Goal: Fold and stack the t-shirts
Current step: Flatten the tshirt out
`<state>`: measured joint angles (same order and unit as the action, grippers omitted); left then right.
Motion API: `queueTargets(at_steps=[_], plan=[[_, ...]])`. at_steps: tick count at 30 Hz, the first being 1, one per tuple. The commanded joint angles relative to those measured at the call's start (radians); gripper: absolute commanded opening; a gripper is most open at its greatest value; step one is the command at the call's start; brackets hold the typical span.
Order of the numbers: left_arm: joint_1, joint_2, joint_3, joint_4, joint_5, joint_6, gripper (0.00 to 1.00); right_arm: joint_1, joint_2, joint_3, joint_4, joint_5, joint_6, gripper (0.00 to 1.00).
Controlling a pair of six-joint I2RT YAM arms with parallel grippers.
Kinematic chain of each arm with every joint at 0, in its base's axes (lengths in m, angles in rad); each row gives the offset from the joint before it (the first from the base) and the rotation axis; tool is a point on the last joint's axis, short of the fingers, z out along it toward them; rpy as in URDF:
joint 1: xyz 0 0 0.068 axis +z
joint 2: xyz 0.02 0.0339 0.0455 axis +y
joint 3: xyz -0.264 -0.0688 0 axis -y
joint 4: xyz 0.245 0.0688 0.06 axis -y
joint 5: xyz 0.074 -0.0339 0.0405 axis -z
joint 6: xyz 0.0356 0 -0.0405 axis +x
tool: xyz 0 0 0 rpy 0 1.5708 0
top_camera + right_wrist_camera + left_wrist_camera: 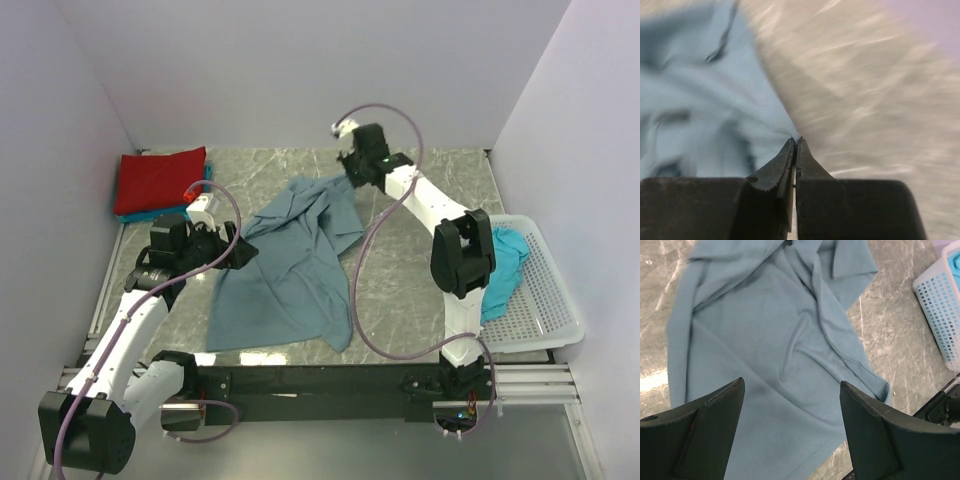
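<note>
My left gripper crosses and moves down to the shirt's basket-side edge next, below it and to its right in the top view, since the shirt's far corner is pinched.
A dusty slate-blue t-shirt lies crumpled and spread in the middle of the table. My right gripper is at its far right corner. In the blurred right wrist view the jaws are shut, and creases of the blue cloth run to a point at the tips. My left gripper hovers open over the shirt's left side, the cloth showing between its wide-apart fingers, nothing held. A folded red t-shirt rests on a turquoise one at the far left.
A white perforated basket stands at the right edge with a turquoise t-shirt in it; its corner also shows in the left wrist view. Walls close in the back and both sides. The right arm's cable loops over the table.
</note>
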<state>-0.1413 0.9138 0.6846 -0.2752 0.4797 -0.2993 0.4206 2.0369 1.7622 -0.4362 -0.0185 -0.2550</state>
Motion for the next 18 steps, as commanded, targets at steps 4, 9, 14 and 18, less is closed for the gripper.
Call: queueTargets(at_steps=[4,9,14,18], plan=[[-0.004,-0.021,0.018,0.045,0.066,0.023,0.82,-0.102,0.035,0.171,0.116,0.215,-0.142,0.47],[-0.011,-0.024,0.016,0.051,0.083,0.020,0.82,-0.109,-0.139,-0.047,0.114,-0.004,-0.229,0.74],[-0.015,-0.009,0.020,0.053,0.109,0.015,0.82,-0.112,-0.216,-0.165,-0.074,-0.326,-0.264,0.74],[-0.041,-0.001,0.010,0.053,0.125,0.017,0.82,-0.115,-0.173,-0.170,-0.144,-0.341,-0.311,0.75]])
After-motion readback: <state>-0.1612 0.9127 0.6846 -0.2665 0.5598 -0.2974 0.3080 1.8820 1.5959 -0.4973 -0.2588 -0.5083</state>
